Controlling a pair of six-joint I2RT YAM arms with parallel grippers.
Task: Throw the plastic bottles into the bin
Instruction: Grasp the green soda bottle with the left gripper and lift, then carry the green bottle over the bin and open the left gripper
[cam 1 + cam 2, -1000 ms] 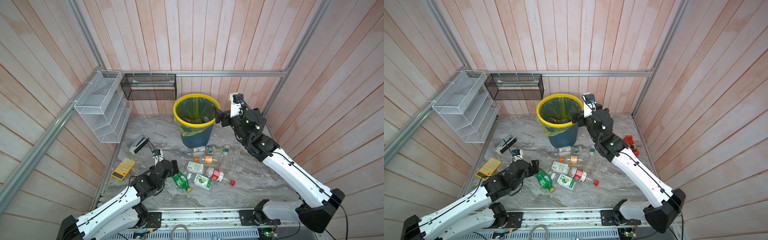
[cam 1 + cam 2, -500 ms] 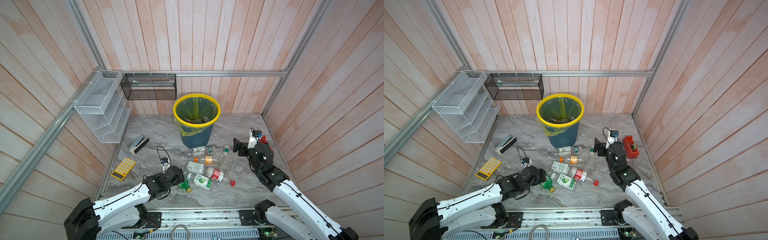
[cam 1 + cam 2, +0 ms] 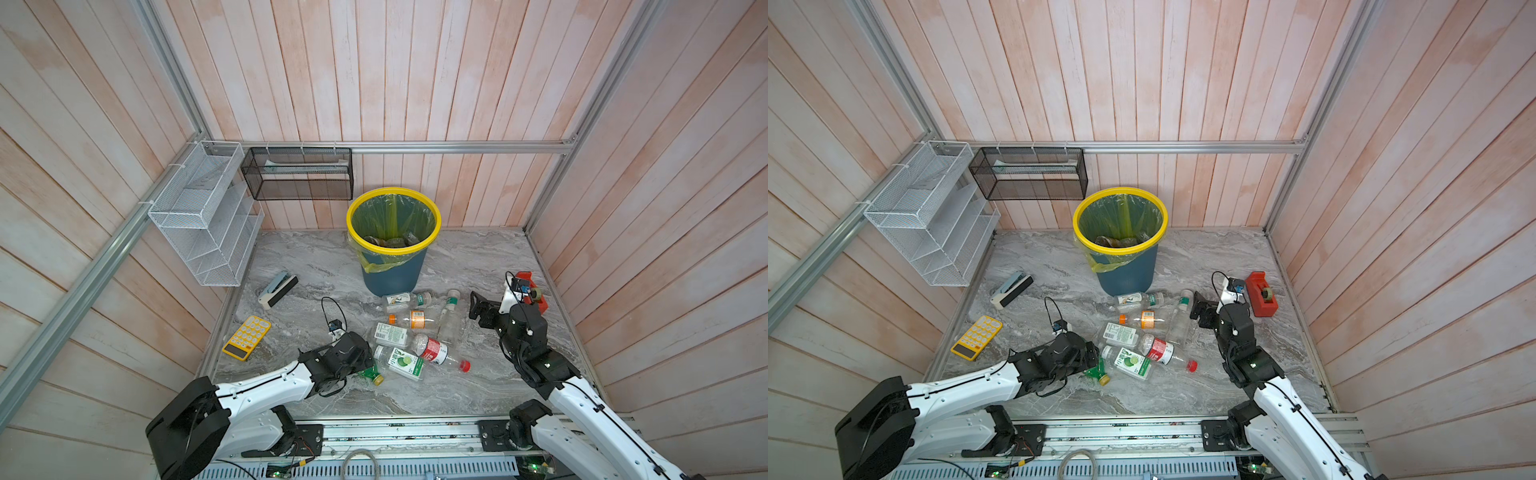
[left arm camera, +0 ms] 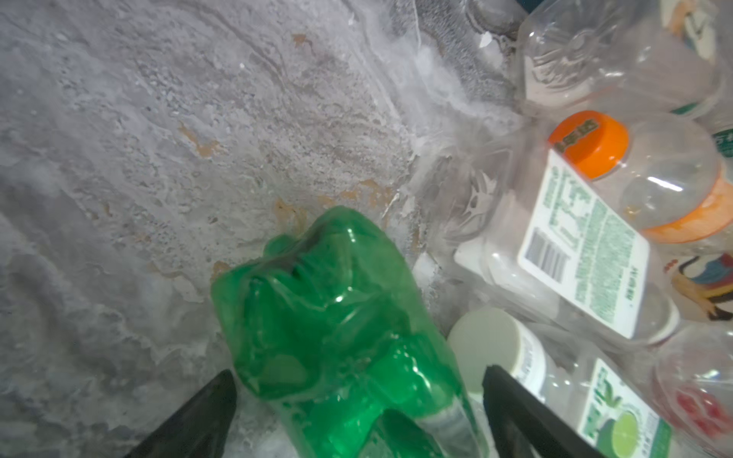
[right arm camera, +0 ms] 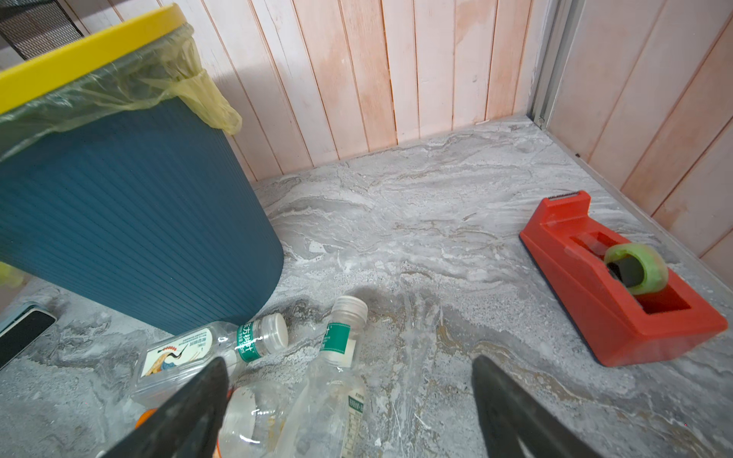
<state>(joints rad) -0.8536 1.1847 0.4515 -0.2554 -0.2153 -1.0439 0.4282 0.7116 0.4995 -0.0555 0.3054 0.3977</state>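
Note:
I need to keep my left gripper low next and close its fingers on the green bottle's body (image 3: 368, 372) (image 4: 370, 374), because they are already on either side of it with open gaps on both sides.
The teal bin (image 3: 392, 270) with its yellow rim stands at the back middle of the floor, some bottles lying inside. Several plastic bottles lie in a cluster before it: a crane-label one (image 3: 405, 300), an orange-label one (image 3: 415, 320), a red-label one (image 3: 436, 351), a lime-label one (image 3: 403, 361). My left gripper (image 4: 359, 372) is open, its jaws straddling the green bottle (image 4: 329, 317) with gaps on both sides; the same gripper (image 3: 361, 361) sits low at the cluster's left. My right gripper (image 5: 349, 361) is open and empty, just right of a clear green-banded bottle (image 5: 333, 396).
A red tape dispenser (image 3: 1260, 295) sits by the right wall, close behind my right wrist. A yellow calculator (image 3: 246, 337) and a stapler (image 3: 277, 289) lie at the left. A white wire rack (image 3: 203, 216) and black mesh basket (image 3: 297, 174) hang on the walls.
My right arm has swung down from the bin's rim to low over the floor, right of the bottles. My left gripper has slid forward and down over the green bottle.

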